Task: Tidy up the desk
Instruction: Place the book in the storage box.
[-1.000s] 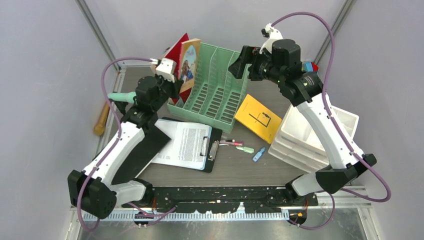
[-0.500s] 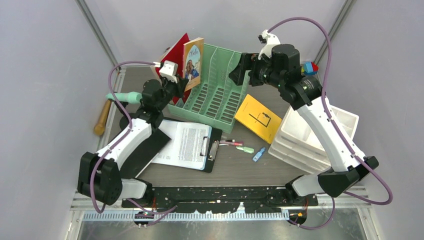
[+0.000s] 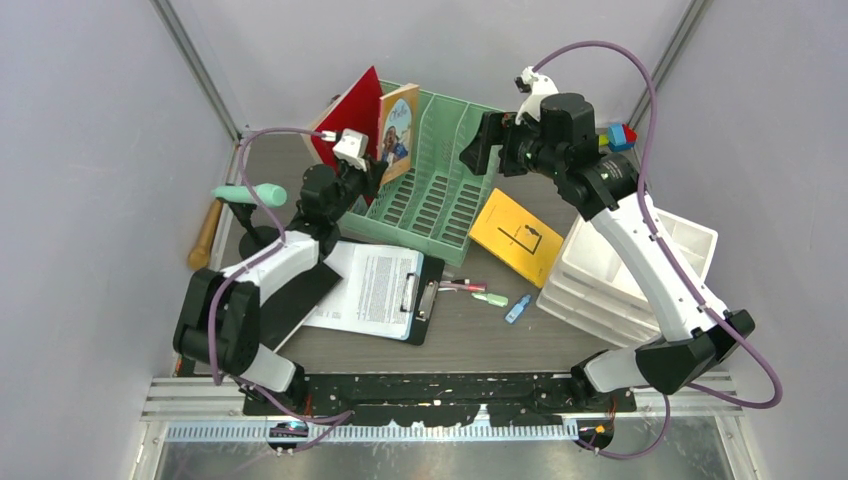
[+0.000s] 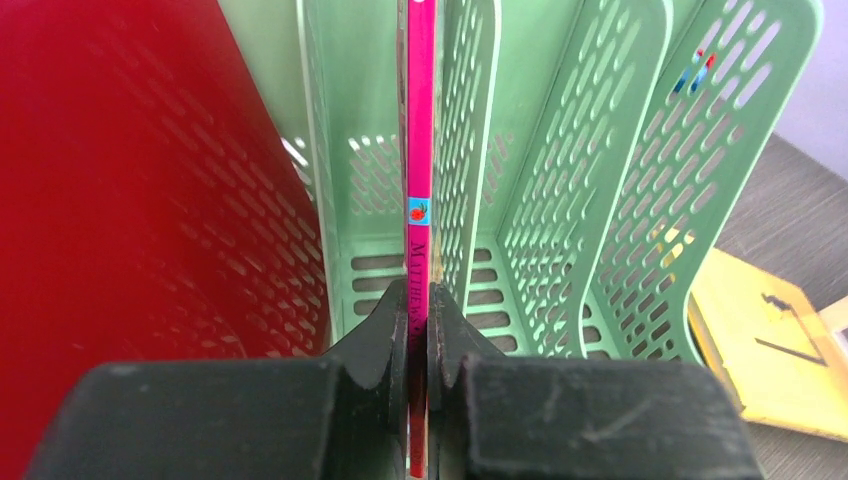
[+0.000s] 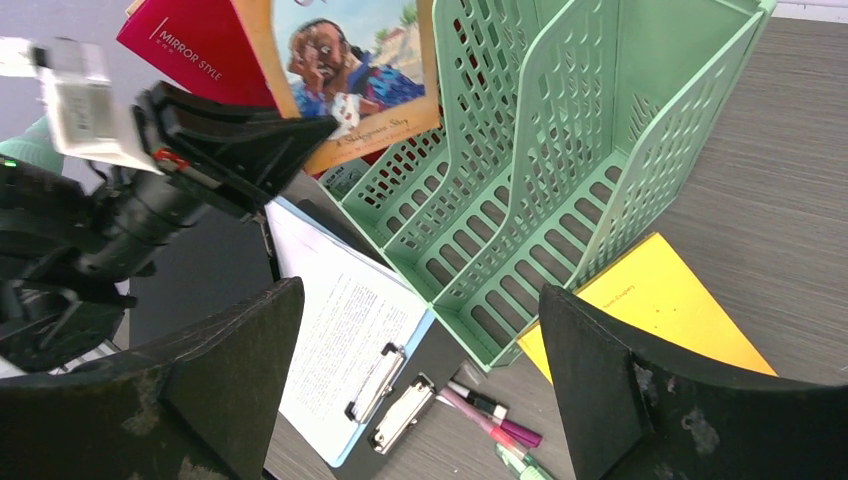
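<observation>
With the pink spine (image 4: 420, 150) lined up, the picture book goes down into the open slot beside the red book next, and my left gripper releases it.
On the grey-brown desk (image 3: 480, 330) lies a mint-green file rack (image 3: 430, 190), its slots open toward me. My left gripper (image 3: 368, 172) is shut on the lower edge of a thin picture book (image 3: 398, 118). The book is upright at the rack's left side. In the left wrist view its pink spine (image 4: 420, 150) runs up between the jaws of the left gripper (image 4: 420, 300), in line with the rack's (image 4: 560, 200) first divider. A red book (image 3: 355, 110) leans just left of it. My right gripper (image 3: 478, 142) hovers open above the rack's far right corner, holding nothing.
A yellow booklet (image 3: 515, 235) lies right of the rack, beside a white drawer unit (image 3: 620, 270). In front lie a clipboard with paper (image 3: 375, 290), a black folder (image 3: 290, 300), pens (image 3: 470, 290) and a small blue item (image 3: 517, 308). A wooden-handled mallet (image 3: 205, 235) rests at the left edge.
My left arm has moved to the right, carrying the picture book along and down, more upright against the rack. The red book behind it has stayed still. The right gripper has barely shifted.
</observation>
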Tool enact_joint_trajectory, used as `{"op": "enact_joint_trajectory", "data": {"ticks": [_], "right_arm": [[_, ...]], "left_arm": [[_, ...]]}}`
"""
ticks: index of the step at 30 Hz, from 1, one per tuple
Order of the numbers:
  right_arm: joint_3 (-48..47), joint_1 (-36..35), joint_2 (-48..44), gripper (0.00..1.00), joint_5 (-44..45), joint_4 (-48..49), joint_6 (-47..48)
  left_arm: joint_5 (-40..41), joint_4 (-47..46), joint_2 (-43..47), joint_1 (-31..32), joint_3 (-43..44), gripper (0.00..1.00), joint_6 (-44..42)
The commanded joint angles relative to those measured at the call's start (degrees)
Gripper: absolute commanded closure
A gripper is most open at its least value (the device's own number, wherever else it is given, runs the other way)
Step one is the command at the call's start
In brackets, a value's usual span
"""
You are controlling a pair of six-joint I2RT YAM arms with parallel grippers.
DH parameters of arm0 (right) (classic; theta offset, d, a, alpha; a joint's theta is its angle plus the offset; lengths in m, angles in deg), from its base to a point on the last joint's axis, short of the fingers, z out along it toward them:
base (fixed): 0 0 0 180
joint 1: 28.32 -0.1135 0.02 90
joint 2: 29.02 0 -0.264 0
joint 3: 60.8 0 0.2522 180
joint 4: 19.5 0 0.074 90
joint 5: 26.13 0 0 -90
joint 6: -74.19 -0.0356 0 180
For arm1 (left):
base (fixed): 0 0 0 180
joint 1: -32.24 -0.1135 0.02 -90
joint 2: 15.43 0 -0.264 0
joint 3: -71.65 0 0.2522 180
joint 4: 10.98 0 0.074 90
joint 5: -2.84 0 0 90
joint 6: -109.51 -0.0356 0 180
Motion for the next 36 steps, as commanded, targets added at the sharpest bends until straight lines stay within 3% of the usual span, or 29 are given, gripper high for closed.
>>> {"op": "enact_joint_trajectory", "data": {"ticks": [1,4,8,21,24,27,30,36], "right_arm": [[-0.15,0.53,-2.7,0.06,-0.62,2.96,0.6],[0.3,0.9,-2.81,0.06,-0.64,3.0,0.53],[0.57,1.18,-2.88,0.05,-0.73,2.85,0.55],[2.07,1.64,-2.26,0.03,-1.44,3.72,-0.04],[2.19,1.73,-2.26,0.03,-1.65,3.78,-0.1],[2.57,1.89,-2.48,0.03,-1.69,3.95,-0.19],[2.96,2.06,-2.81,0.03,-1.76,4.12,-0.26],[3.54,2.42,-3.2,0.03,-2.03,4.53,-0.52]], "left_arm": [[-1.04,-15.73,-5.05,0.71,-2.56,1.0,-0.14],[-0.07,-26.45,-10.88,0.97,-4.31,1.0,-0.1],[1.76,-32.23,-16.43,1.08,-4.59,1.0,0.41],[4.72,-35.73,-22.06,1.12,-3.65,0.99,1.28],[5.54,-37.03,-23.67,1.16,-3.3,0.93,1.35],[5.96,-37.19,-25.09,1.17,-2.64,0.8,1.61],[6.22,-37.18,-25.96,1.17,-2.46,0.6,1.73],[6.15,-37.11,-25.66,1.17,-3.29,0.54,1.25]]}}
